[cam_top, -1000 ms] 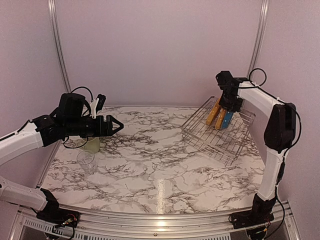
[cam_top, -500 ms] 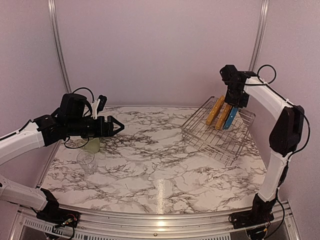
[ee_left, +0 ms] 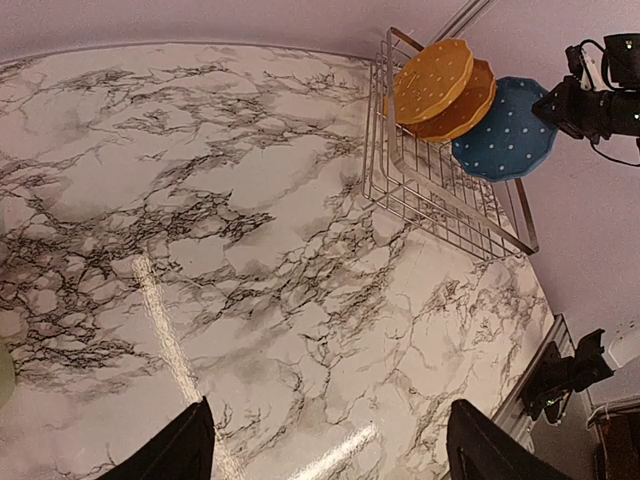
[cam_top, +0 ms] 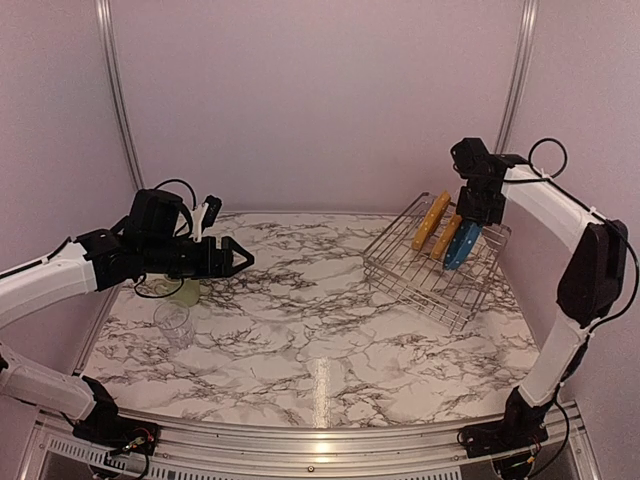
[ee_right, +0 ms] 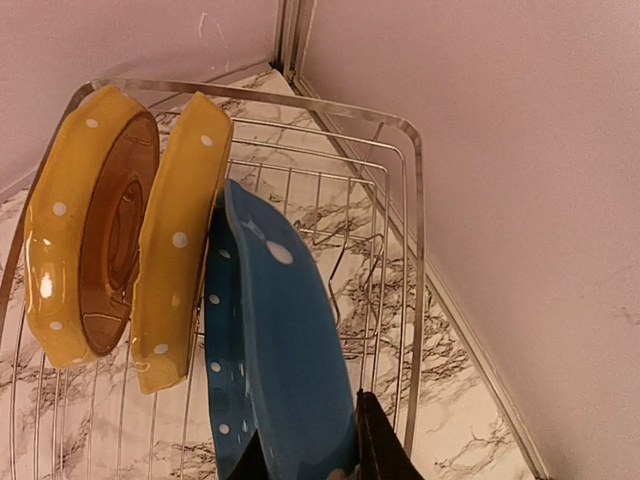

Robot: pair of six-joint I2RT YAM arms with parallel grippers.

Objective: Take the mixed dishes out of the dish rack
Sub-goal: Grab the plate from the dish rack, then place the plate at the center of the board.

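Note:
The marble beside the clear glass is bare, so my right gripper will swing left in the top view, lower the blue dotted plate flat there and release.
The silver dish rack [cam_top: 430, 280] sits at the back right of the table. Two yellow-orange dotted plates [cam_top: 431, 221] [cam_top: 446, 238] stand on edge in it. My right gripper [cam_top: 478, 215] is shut on the top rim of the blue dotted plate [cam_top: 462, 244], which hangs tilted beside them over the rack. In the right wrist view the fingers [ee_right: 375, 440] pinch the blue plate [ee_right: 280, 350] next to the yellow plates [ee_right: 85, 230]. My left gripper [cam_top: 240, 259] is open and holds nothing above the table's left side, near the pale green mug [cam_top: 185, 291] and the clear glass [cam_top: 173, 323].
Walls close in the table at the back and sides, and the rack's far corner [ee_right: 400, 250] lies close to the right wall. Marble tabletop [ee_left: 250, 250] stretches between the left gripper [ee_left: 330, 440] and the rack [ee_left: 440, 195].
My right gripper has moved right and away from the yellow plates, taking the blue plate with it. The left arm has edged slightly to the right, still open.

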